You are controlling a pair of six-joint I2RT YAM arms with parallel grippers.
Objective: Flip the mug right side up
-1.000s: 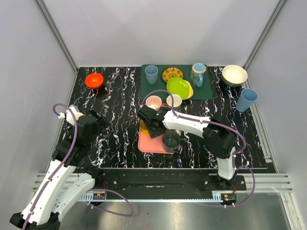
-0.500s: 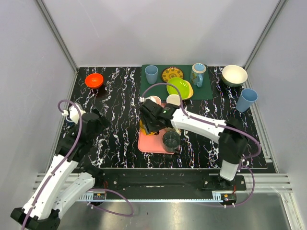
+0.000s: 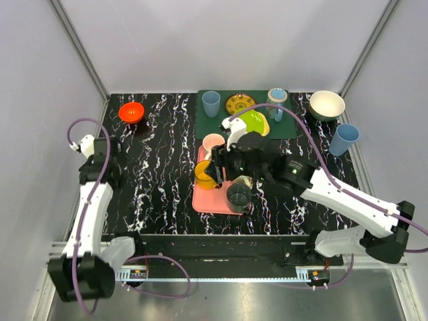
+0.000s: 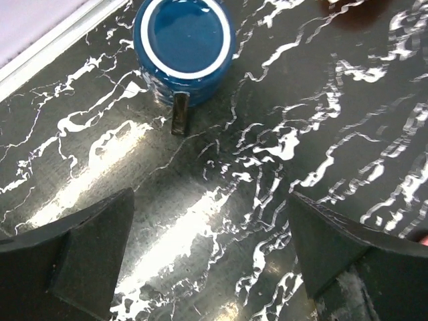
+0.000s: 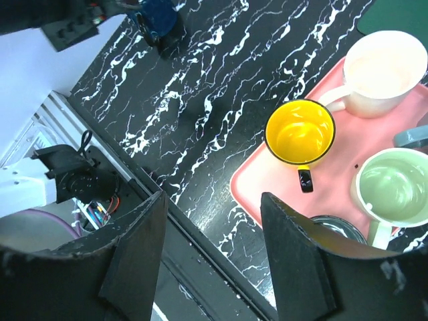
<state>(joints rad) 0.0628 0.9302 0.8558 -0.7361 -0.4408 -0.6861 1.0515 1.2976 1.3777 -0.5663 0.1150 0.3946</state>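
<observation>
My left gripper lowers toward the upside-down blue mug next and closes its open fingers around the mug's handle, which points toward them.
A dark blue mug (image 4: 182, 47) stands upside down on the black marble table (image 4: 267, 167). Its flat base with a white ring faces up and its handle (image 4: 179, 120) points toward me. My left gripper (image 4: 214, 257) is open and empty, just short of the mug, above bare table. The mug also shows at the top left of the right wrist view (image 5: 157, 20). In the top view my left arm (image 3: 100, 167) hides it. My right gripper (image 5: 214, 257) is open and empty, held high over the near left edge of the pink tray (image 5: 267, 194).
The pink tray (image 3: 207, 200) holds an upright yellow mug (image 3: 205, 174), a pink mug (image 3: 214, 142), a green mug (image 5: 394, 187) and a dark cup (image 3: 239, 194). A green mat (image 3: 284, 127) with cups and plates lies behind. An orange bowl (image 3: 131, 112) sits far left; a cream bowl (image 3: 327, 104) and a blue cup (image 3: 344, 139) sit far right.
My right gripper has lifted off the tray and drawn back to the right, uncovering the yellow mug. My left arm has swung toward the table's left edge.
</observation>
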